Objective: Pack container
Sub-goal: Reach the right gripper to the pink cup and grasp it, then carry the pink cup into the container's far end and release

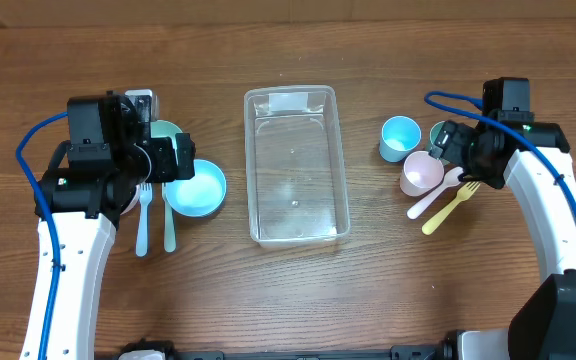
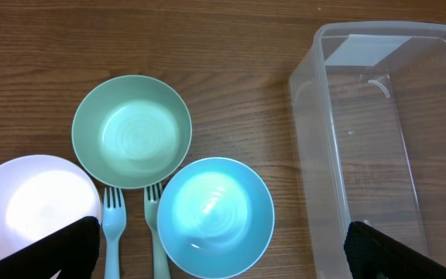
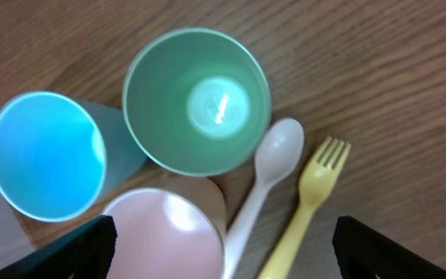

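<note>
The right gripper moves down to the pink cup's side beside the white spoon next, since the cup's opening faces up below my fingers.
The clear plastic container (image 1: 296, 165) stands empty at the table's middle; its left wall shows in the left wrist view (image 2: 316, 139). My left gripper (image 1: 180, 160) is open and empty above a blue bowl (image 2: 215, 217), with its fingers (image 2: 223, 256) spread wide on either side. A green bowl (image 2: 131, 132), a white bowl (image 2: 33, 201) and two pale forks (image 2: 114, 225) lie beside the blue bowl. My right gripper (image 1: 450, 146) is open and empty (image 3: 231, 252) above a pink cup (image 3: 161, 236), a green cup (image 3: 197, 101), a blue cup (image 3: 46, 155), a white spoon (image 3: 265, 174) and a yellow fork (image 3: 308, 201).
Left of the container, the bowls (image 1: 195, 188) and forks (image 1: 143, 215) lie close together. Right of it, the cups (image 1: 400, 138) and the cutlery (image 1: 453, 207) are bunched together. Both arms rise from the table's front edge.
</note>
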`<state>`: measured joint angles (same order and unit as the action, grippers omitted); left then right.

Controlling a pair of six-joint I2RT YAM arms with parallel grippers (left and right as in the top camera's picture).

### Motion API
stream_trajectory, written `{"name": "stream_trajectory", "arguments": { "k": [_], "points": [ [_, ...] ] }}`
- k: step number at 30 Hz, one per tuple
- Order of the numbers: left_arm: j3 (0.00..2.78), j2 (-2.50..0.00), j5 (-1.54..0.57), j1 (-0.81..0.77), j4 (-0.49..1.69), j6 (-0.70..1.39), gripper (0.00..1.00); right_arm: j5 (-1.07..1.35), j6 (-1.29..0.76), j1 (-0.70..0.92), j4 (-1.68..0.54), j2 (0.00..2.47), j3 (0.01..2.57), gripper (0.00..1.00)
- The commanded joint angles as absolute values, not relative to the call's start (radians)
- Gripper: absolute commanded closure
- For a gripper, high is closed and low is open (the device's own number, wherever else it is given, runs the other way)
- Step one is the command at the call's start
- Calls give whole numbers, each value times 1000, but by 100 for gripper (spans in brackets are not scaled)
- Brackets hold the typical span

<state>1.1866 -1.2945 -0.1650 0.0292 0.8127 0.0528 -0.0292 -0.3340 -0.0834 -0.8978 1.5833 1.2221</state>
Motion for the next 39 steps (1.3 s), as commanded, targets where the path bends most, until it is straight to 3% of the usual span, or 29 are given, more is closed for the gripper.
{"name": "stream_trajectory", "arguments": {
  "k": [1,5,13,15,19,22,28,32,39],
  "points": [
    [1211,-1301,-185,39,812,60,0,8,-353,-80,-873,1584,1193,11],
    [1211,-1302,-185,39,816,86,0,27,-373,-80,-875,1631,1179,21],
    [1211,-1302,-185,39,820,87,0,54,-372,-78,-894,1757,1179,32],
    [1211,-1302,-185,39,819,87,0,54,-372,-78,-894,1758,1179,44],
    [1211,-1302,-185,39,819,87,0,46,-372,-78,-903,1757,1179,80],
    [1211,-1302,-185,39,819,87,0,28,-373,-78,-930,1734,1179,96],
    [1211,-1302,-185,39,819,87,0,-35,-397,-16,-996,1541,1197,96],
    [1211,-1302,-184,39,819,86,0,8,-384,165,-1035,1386,1300,96],
    [1211,-1302,-184,39,818,86,0,54,-307,430,-1065,1540,1586,96]
  ]
}}
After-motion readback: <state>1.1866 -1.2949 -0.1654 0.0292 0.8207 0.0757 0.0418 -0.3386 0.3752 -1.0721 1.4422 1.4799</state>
